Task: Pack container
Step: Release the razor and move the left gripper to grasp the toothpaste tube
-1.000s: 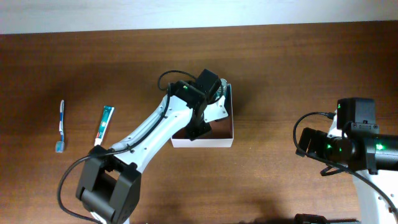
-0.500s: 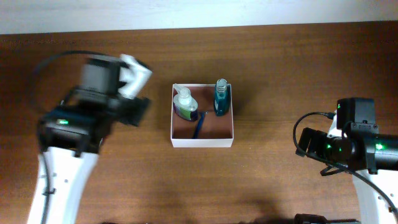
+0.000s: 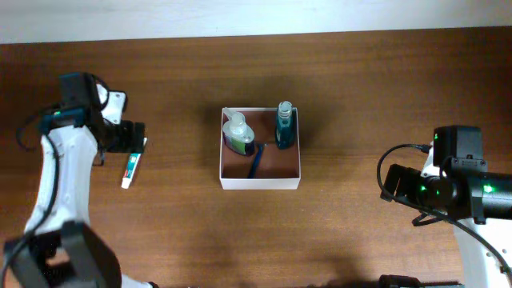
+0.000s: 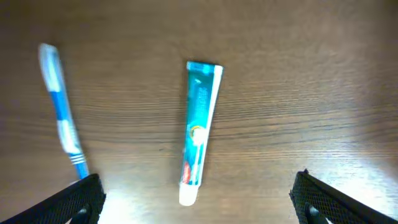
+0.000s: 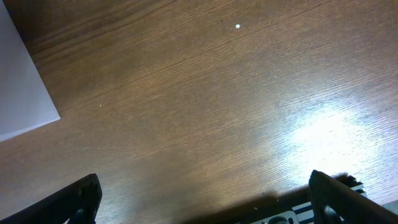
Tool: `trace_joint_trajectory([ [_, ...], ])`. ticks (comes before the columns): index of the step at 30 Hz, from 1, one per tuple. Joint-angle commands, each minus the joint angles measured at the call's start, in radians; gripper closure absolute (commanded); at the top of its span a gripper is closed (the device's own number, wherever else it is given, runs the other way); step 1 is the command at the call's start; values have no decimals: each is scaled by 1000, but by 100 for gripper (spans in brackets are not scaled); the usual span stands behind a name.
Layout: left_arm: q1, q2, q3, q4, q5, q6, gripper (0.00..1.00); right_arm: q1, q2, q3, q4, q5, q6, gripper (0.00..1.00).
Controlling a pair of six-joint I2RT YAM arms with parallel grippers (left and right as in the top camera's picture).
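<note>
My left gripper has its spread fingers on both sides of the tube's narrow width already, so it will lower onto the middle of the teal toothpaste tube [image 3: 128, 170] [image 4: 199, 130] below it.
The container [image 3: 260, 183], a square white-walled box with a reddish-brown inside, sits mid-table. It holds a pump bottle [image 3: 237, 134], a teal bottle [image 3: 283, 126] and a blue stick-like item [image 3: 254, 162]. A teal toothpaste tube [image 3: 128, 170] lies on the table at the left. My left gripper [image 3: 133, 138] hovers over it, open and empty. In the left wrist view the tube [image 4: 199, 130] lies between the spread fingers [image 4: 199, 199], with a blue toothbrush [image 4: 60, 112] to its left. My right gripper [image 3: 392, 184] is open and empty at the right.
The right wrist view shows bare wood under the open fingers [image 5: 205, 199] and a white wall of the container [image 5: 18, 81] at the left edge. In the overhead view the left arm hides the toothbrush.
My left arm has swung from the container to the far left and now hangs over the toothpaste tube. The bottles in the container have come into view. The right arm has not moved.
</note>
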State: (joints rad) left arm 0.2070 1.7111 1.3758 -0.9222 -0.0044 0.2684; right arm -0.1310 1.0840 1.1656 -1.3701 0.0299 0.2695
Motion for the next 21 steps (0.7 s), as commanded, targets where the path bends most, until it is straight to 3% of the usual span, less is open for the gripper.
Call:
trace_joint_trajectory([
  [1,0,104,-2,6,37,-10,3,6,1,-5,1,16,-3,1],
  [19,3,339,-2,14,73,-10,3,6,1,-5,1,16,-3,1],
  [21,3,339,-3,13,73,-10,8,6,1,-5,1,16,-3,1],
])
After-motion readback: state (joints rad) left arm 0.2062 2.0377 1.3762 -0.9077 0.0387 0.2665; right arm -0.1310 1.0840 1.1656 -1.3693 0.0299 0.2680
